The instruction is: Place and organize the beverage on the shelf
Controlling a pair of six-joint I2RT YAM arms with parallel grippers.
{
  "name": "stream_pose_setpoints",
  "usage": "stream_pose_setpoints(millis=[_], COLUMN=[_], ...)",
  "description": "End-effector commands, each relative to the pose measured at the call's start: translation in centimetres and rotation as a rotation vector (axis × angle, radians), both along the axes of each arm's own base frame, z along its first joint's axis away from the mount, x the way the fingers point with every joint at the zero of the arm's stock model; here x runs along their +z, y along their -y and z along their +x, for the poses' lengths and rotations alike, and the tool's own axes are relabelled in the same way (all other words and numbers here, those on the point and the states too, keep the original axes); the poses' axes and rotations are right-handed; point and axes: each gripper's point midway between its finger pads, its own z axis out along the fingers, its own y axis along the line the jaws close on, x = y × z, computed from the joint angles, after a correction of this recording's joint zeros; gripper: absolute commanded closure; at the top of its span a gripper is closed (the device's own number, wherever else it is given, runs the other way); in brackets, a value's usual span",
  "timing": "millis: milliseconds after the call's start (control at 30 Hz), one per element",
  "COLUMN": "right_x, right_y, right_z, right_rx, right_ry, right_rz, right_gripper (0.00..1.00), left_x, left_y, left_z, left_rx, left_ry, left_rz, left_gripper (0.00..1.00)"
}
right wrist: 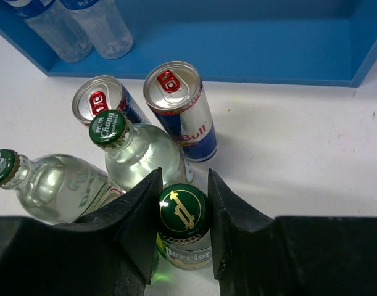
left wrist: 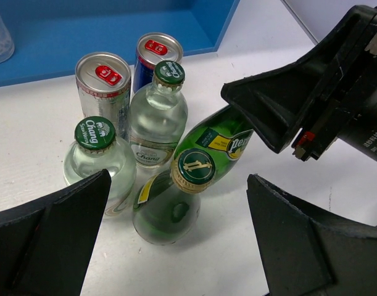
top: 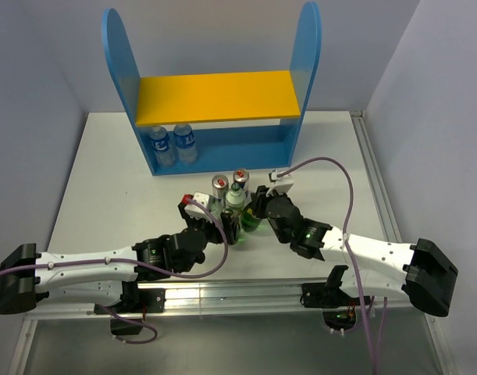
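Note:
I will lift the Perrier bottle up and outward next with my right gripper, onto the yellow board's end (top: 279,99) by the closer blue panel, and let it go, because the board is empty.
The shelf (top: 218,95) stands at the back with a yellow upper board and a blue base (right wrist: 250,49). Two water bottles (top: 173,144) stand on the base at its left. In the middle of the table is a cluster of drinks: two Red Bull cans (right wrist: 182,111), two clear Chang bottles (left wrist: 156,117) and two green bottles. My right gripper (right wrist: 183,188) is shut on the cap and neck of a green Perrier bottle (right wrist: 182,214), which leans in the left wrist view (left wrist: 228,140). My left gripper (left wrist: 176,246) is open, with the other green bottle (left wrist: 171,209) between its fingers, untouched.
Both grippers (top: 222,223) (top: 255,208) meet at the cluster, close to each other. White walls close in the table on the left, right and back. A metal rail (top: 238,293) runs along the near edge.

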Motion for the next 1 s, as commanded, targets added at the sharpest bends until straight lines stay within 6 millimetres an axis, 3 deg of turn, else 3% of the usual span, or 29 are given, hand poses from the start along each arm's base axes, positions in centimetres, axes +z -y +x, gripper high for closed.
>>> stream_pose_setpoints(millis=[0, 33, 300, 400, 433, 500, 600, 633, 667, 700, 767, 800, 867, 933, 967], right_x=[2.4, 4.0, 9.9, 13.1, 15.3, 17.8, 25.0, 26.4, 27.7, 30.3, 32.3, 34.9, 37.2, 38.3, 37.4], right_y=[0.7, 0.9, 2.3, 2.8, 2.9, 3.6, 4.2, 4.3, 5.0, 4.8, 5.6, 5.3, 5.5, 5.3, 4.4], right_z=[0.3, 0.4, 1.3, 1.7, 1.8, 2.0, 2.7, 2.9, 3.5, 4.0, 5.2, 5.9, 7.5, 8.6, 10.2], right_rx=[-0.046, -0.059, -0.119, -0.146, -0.155, -0.175, -0.196, -0.201, -0.218, -0.213, -0.242, -0.235, -0.249, -0.255, -0.250], right_ry=[0.042, 0.067, 0.156, 0.205, 0.234, 0.284, 0.376, 0.390, 0.415, 0.445, 0.458, 0.486, 0.509, 0.523, 0.498], right_rz=[0.028, 0.045, 0.001, -0.011, 0.013, -0.015, 0.029, 0.048, 0.009, 0.031, 0.018, 0.044, 0.036, 0.018, -0.021], right_gripper=[1.00, 1.00, 1.00, 1.00, 1.00, 1.00, 1.00, 1.00, 1.00, 1.00, 1.00, 1.00, 1.00, 1.00, 1.00], left_x=[0.5, 0.4, 0.3, 0.4, 0.1, 0.3, 0.1, 0.1, 0.0, 0.0, 0.0, 0.1, 0.1, 0.0, -0.1], left_y=[0.8, 0.9, 0.9, 0.6, 0.5, 0.4, 0.3, 0.3, 0.3, 0.3, 0.2, 0.1, 0.1, 0.1, 0.1], left_z=[-0.2, -0.2, -0.3, -0.3, -0.4, -0.4, -0.4, -0.4, -0.5, -0.5, -0.5, -0.5, -0.6, -0.6, -0.6], left_rx=[-0.017, -0.017, -0.014, -0.011, -0.013, -0.012, -0.011, -0.012, -0.014, -0.014, -0.014, -0.012, -0.018, -0.021, -0.021], left_ry=[0.012, 0.012, 0.015, 0.018, 0.017, 0.017, 0.016, 0.015, 0.015, 0.015, 0.015, 0.016, 0.016, 0.015, 0.015], left_rz=[-0.031, -0.032, -0.042, -0.052, -0.046, -0.053, -0.047, -0.047, -0.043, -0.043, -0.047, -0.053, -0.055, -0.052, -0.050], left_gripper=[0.01, 0.01, 0.01, 0.01, 0.01, 0.01, 0.01, 0.01, 0.01, 0.01, 0.01, 0.01, 0.01, 0.01, 0.01])
